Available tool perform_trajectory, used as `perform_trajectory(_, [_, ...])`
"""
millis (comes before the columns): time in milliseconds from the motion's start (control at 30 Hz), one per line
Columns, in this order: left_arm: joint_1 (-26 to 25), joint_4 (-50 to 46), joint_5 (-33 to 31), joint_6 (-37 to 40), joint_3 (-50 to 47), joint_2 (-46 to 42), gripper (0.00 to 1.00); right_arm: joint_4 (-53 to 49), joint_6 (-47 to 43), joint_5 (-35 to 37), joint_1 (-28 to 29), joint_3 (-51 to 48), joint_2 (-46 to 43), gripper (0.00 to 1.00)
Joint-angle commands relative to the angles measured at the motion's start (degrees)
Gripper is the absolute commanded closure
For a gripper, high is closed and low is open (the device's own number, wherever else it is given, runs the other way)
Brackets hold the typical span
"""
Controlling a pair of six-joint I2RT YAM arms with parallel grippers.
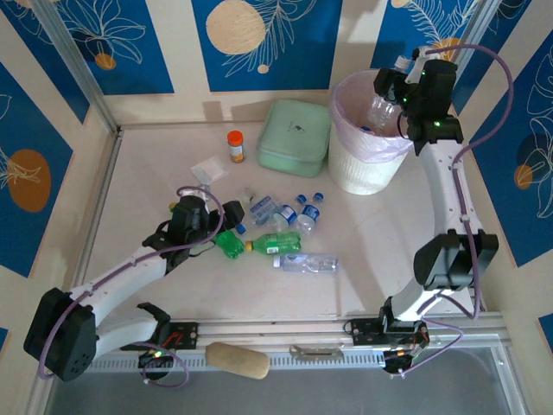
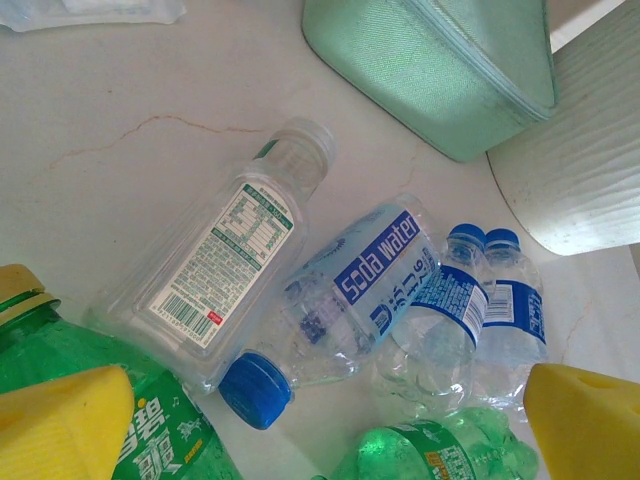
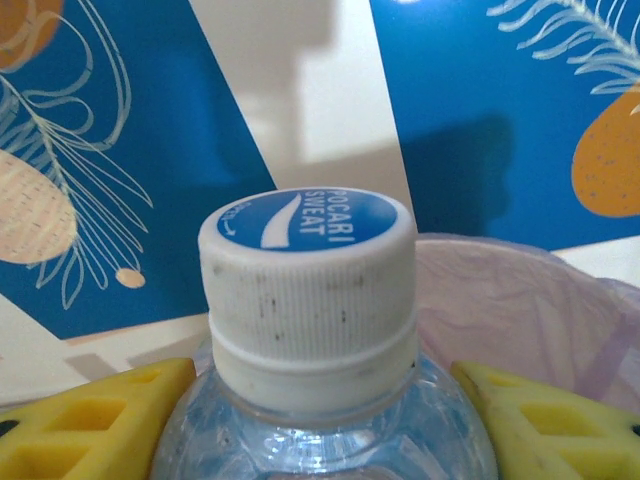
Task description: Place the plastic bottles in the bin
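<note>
My right gripper needs to swing toward the mint green box, farther over the bin's opening (image 1: pixel 359 102), and release the clear bottle, as the bottle's cap is near the bin's rim.
My right gripper (image 3: pixel 320 425) is shut on a clear bottle with a white cap (image 3: pixel 308 290); its yellow pads (image 3: pixel 90 425) press both sides of the shoulder. In the top view it holds this bottle (image 1: pixel 383 111) over the mouth of the white ribbed bin (image 1: pixel 367 177) with its pink liner. Several bottles lie on the table: a clear one with a white label (image 2: pixel 230 260), a soda water one (image 2: pixel 375 280), two with blue labels (image 2: pixel 455 300), and two green ones (image 2: pixel 150 440) (image 2: pixel 440 450). My left gripper (image 2: pixel 325 440) (image 1: pixel 220 226) hovers open over this pile, nothing between its fingers (image 2: pixel 585 420).
A mint green lidded box (image 1: pixel 295 137) stands left of the bin. An orange-capped jar (image 1: pixel 236 147) and a small flat clear bag (image 1: pixel 210 169) lie at the back left. One more clear bottle (image 1: pixel 308 262) rests nearer the front. A tan object (image 1: pixel 238 360) lies on the front rail.
</note>
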Motion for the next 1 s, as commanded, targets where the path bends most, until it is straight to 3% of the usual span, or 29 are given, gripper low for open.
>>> perform_trajectory(0, [0.4,1.4,0.0,-0.6,-0.8,-1.2,0.00,-1.0,-0.7,0.8,0.0,3.2,2.6,0.46])
perform_trajectory(533, [0.4,2.1,-0.8,-2.0,-2.1,-2.6,0.00,-4.2,2.3,-2.0,0.9,3.7,8.1,0.40])
perform_trajectory(667, [0.4,2.9,-0.4,-2.4,-2.4,-2.5,0.00,-5.2,2.1,-1.3,0.9,4.3,8.0,0.09])
perform_trajectory(700, [0.4,2.8,-0.2,-2.4,-2.4,-2.4,0.00,-5.5,2.1,-1.3,0.9,4.5,8.0,0.05])
perform_trajectory(967, [0.5,3.0,-0.4,-2.3,-2.4,-2.8,0.00,-6.0,1.2,-1.1,1.5,4.9,7.4,0.01])
